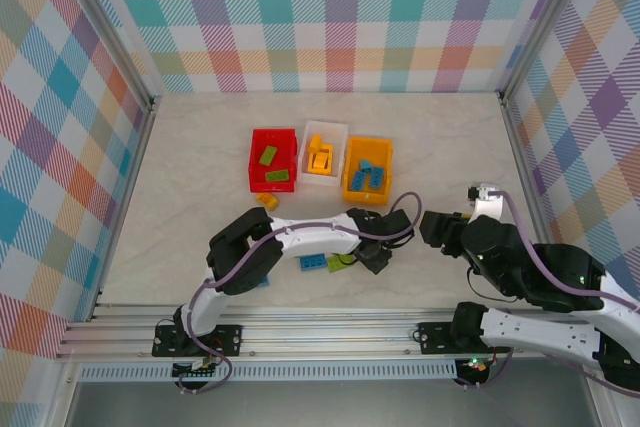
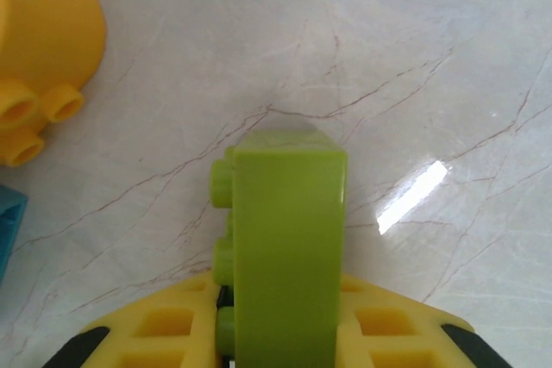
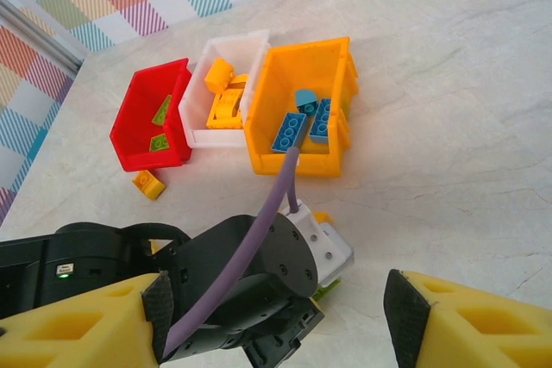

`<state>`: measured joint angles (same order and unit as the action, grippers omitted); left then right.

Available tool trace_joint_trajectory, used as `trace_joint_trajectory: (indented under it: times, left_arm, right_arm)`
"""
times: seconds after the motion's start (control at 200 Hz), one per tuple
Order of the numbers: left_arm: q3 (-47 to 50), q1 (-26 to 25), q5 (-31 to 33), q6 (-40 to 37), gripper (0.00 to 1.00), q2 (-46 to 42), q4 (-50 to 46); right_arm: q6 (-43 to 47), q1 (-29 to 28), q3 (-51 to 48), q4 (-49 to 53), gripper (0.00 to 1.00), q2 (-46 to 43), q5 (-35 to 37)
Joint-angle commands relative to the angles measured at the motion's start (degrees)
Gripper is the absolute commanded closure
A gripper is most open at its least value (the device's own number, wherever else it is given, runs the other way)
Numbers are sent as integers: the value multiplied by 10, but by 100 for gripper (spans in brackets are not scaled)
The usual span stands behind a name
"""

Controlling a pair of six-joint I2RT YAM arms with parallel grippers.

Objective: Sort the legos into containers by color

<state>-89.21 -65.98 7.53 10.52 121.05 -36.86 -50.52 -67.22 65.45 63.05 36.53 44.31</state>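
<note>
The left gripper lifts up next, swings outward over the red container [image 1: 272, 159], moves down and releases the lego, because green legos already lie in that container.
A lime green lego [image 2: 285, 230] stands on edge on the marble table between my left gripper's [image 2: 280, 299] yellow fingers, which are shut on it. From above, that gripper [image 1: 362, 257] is low over the table in front of the bins, with the green lego [image 1: 338, 263] at its tip. The red container [image 1: 272, 159] holds green legos. Yellow ones lie in the white container [image 1: 323, 137], and blue ones in the orange-yellow container [image 1: 350, 187]. My right gripper [image 1: 432, 227] hovers open to the right, its fingers [image 3: 466, 316] wide apart and holding nothing.
A loose yellow lego [image 1: 266, 201] lies in front of the red bin. A blue lego [image 1: 312, 262] sits left of the held brick. An orange-yellow piece [image 2: 43, 58] and a blue edge [image 2: 9, 221] lie close to the left gripper. Checked walls enclose the table.
</note>
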Motion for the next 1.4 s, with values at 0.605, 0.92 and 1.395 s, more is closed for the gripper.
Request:
trace_joint_trajectory:
  times: [0.605,0.92,1.395]
  left_arm:
    - [43,399,-50,53,82,-254,-49]
    - [-109,485,-83,39,83,-55,-53]
    - [-145,487,-91,44,59,29,-48]
  right_arm:
    - [228,48,63,-240,28,276,-344]
    - [201,117,97,-296,28,400,-426]
    - [193,157,55,-320,28,403,-465]
